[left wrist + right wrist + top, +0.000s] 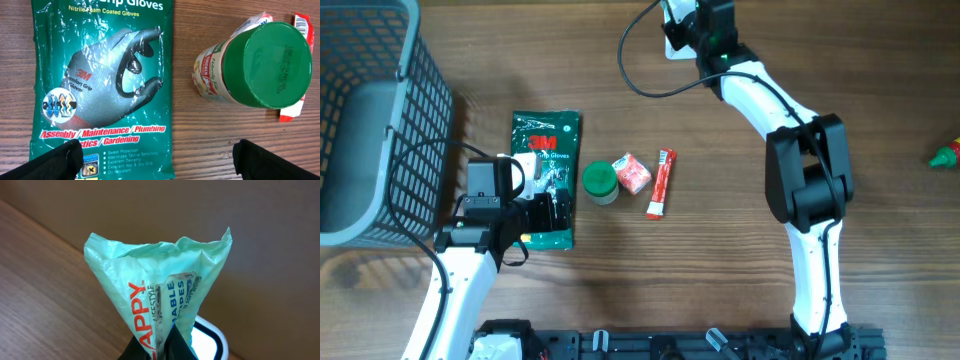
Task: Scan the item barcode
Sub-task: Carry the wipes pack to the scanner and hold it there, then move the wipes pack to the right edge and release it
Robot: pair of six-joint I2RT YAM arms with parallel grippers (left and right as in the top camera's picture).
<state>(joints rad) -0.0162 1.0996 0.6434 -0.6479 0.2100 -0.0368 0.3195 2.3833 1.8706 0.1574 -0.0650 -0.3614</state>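
Next, my right gripper swings toward the right in the overhead view and down to release the pack on the clear tabletop spot beside the bottle.
My right gripper (162, 347) is shut on a pale green wipes pack (160, 275) and holds it upright by its lower seam; red and blue print faces the camera. Behind the pack sits a white-rimmed device with a bright window (207, 337). In the overhead view that gripper (682, 28) is at the table's far edge, and the pack is hard to make out there. I see no barcode on the pack. My left gripper (160, 165) is open, low over the bottom corner of a green gloves pack (100, 85), with nothing between its fingers (60, 160).
A green-lidded jar (599, 182), a small red snack packet (633, 174) and a red stick sachet (661, 183) lie mid-table beside the gloves pack (547, 175). A grey wire basket (360, 120) fills the left side. A small green and red bottle (947, 155) lies at the right edge.
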